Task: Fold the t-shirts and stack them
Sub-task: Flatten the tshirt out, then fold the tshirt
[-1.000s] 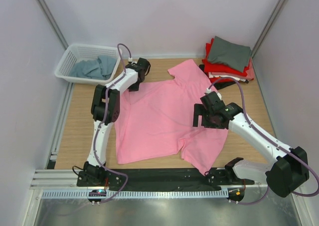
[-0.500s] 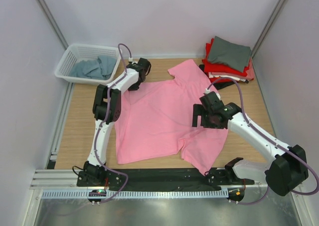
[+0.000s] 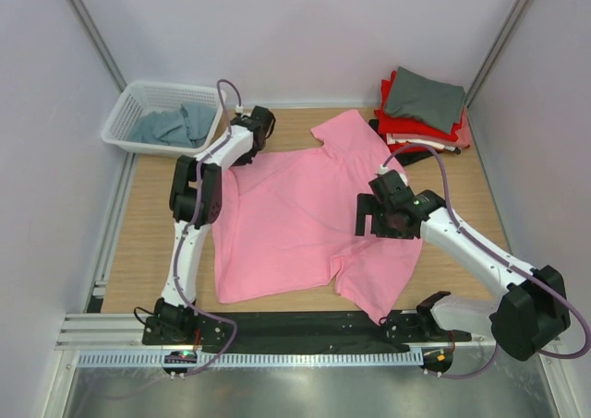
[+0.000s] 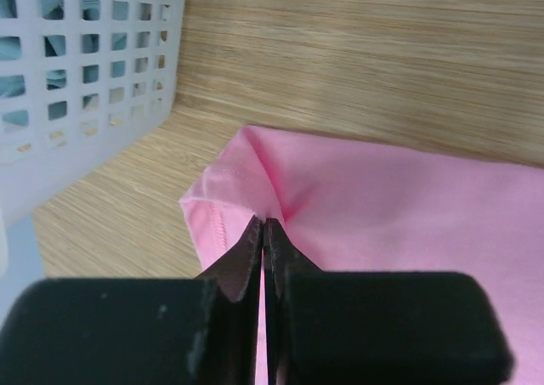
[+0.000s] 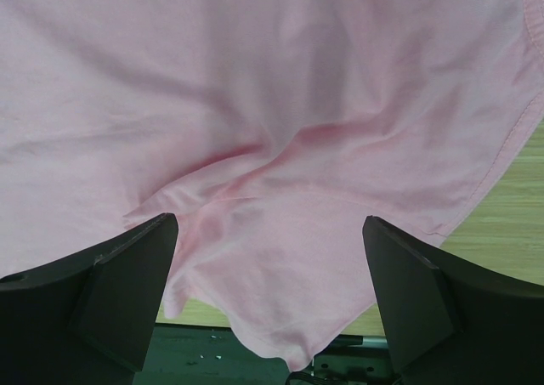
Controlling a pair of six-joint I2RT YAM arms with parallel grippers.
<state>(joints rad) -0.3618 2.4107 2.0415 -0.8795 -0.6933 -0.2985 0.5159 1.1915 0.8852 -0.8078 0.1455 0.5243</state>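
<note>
My right gripper should next draw back and lower its fingers around the pink t-shirt's near tip (image 3: 378, 316) (image 5: 297, 359), which pokes over the black strip below and back from my gripper.
A pink t-shirt (image 3: 295, 215) lies spread over the wooden table. My left gripper (image 3: 247, 156) is at its far left corner, shut on a pinch of the pink cloth (image 4: 255, 189) close to the hem. My right gripper (image 3: 383, 222) hovers open above the shirt's near right part, and its fingers (image 5: 127, 291) stand wide apart over the wrinkled pink cloth (image 5: 280, 189). At the back right stands a stack of folded shirts (image 3: 423, 109), with a grey one on top of red ones. A grey-blue shirt (image 3: 175, 125) lies crumpled in the basket.
The white lattice basket (image 3: 129, 106) stands at the back left, and its wall (image 4: 76, 70) is close to my left gripper. A black strip (image 3: 305, 326) runs along the table's near edge. Grey walls close in both sides.
My left gripper has shut on the pink shirt's corner. The right arm has shifted very slightly to the left and stays open.
</note>
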